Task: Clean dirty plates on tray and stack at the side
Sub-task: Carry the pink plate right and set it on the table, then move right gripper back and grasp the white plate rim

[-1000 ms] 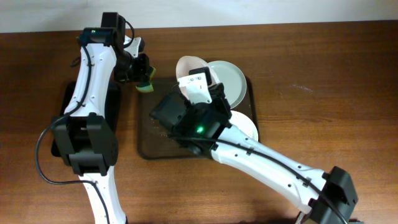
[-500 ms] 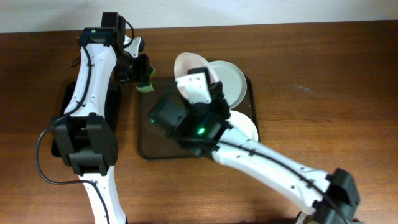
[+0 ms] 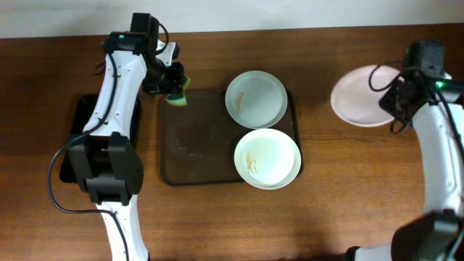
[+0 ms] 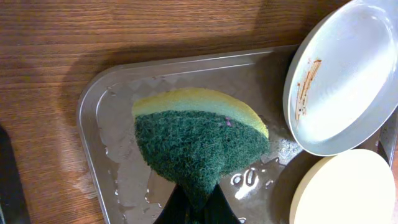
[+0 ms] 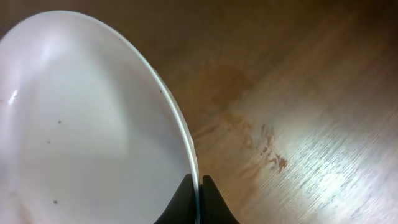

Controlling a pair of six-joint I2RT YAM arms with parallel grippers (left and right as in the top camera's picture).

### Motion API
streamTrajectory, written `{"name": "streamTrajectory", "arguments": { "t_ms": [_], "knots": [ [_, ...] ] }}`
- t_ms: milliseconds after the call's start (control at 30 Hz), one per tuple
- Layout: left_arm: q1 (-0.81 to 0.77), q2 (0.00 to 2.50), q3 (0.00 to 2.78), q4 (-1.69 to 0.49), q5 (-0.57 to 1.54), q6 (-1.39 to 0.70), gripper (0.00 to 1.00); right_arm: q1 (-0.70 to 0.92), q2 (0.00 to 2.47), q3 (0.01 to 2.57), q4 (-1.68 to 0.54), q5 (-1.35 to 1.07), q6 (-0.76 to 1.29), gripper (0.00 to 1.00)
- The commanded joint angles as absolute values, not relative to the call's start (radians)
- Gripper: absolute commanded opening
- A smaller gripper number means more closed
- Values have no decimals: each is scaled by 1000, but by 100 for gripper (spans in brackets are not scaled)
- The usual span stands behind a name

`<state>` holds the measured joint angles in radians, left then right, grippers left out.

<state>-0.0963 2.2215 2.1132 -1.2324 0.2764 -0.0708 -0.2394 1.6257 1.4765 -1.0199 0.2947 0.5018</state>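
My right gripper will next lower the plate it holds flat onto the wood table below, beside the tray, and let go of the plate's rim, because that spot is bare.
Two white plates with brownish smears lie on the dark brown tray point(image 3: 192, 148): one at the back right point(image 3: 256, 98), one at the front right point(image 3: 267, 158). Both show in the left wrist view, the smeared back plate point(image 4: 348, 74) and the front one point(image 4: 348, 193), on the wet tray point(image 4: 121, 118). My left gripper point(image 3: 174, 88) is shut on a green-and-yellow sponge point(image 4: 199, 137) over the tray's back left corner. My right gripper point(image 3: 396, 101) is shut on the rim of the third plate point(image 3: 362, 98), over the table at the far right. Its jaws point(image 5: 199, 186) pinch the plate's edge point(image 5: 93, 124).
A smaller black tray point(image 3: 72, 138) lies at the left under the left arm. Bare wood table point(image 5: 298, 124) lies beside the held plate, with a faint stain on it.
My right arm has swung from over the tray to the far right, carrying the third plate off the tray. My left gripper with the sponge shifted slightly right.
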Motion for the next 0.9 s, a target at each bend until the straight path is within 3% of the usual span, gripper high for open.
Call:
{"name": "streamTrajectory", "arguments": {
  "t_ms": [0, 300, 333, 367, 433, 467, 600, 733, 867],
  "knots": [
    [-92, 2218, 2129, -1227, 265, -52, 1, -296, 1715, 1444, -991, 236, 511, 4],
    [-92, 2218, 2129, -1222, 265, -51, 1, -315, 1878, 1397, -904, 223, 502, 5],
    [-92, 2218, 2129, -1223, 265, -51, 1, -315, 1879, 1397, -912, 220, 502, 37],
    [-92, 2218, 2129, -1224, 265, -51, 1, -315, 1878, 1397, -921, 213, 501, 57],
    [-92, 2218, 2129, -1223, 265, -51, 1, -315, 1870, 1416, -958, 142, 444, 70],
    [-92, 2218, 2129, -1223, 265, -51, 1, -315, 1858, 1449, -1003, 88, 417, 83],
    [-92, 2218, 2129, -1224, 265, -51, 1, -280, 1730, 1576, -1164, -255, 284, 82],
    [-92, 2218, 2129, -1224, 266, -52, 1, -126, 1691, 1546, -1256, -277, 284, 71],
    [-92, 2218, 2129, -1225, 266, -52, 1, -5, 1692, 1393, -1190, -270, 334, 63]
  ]
}}
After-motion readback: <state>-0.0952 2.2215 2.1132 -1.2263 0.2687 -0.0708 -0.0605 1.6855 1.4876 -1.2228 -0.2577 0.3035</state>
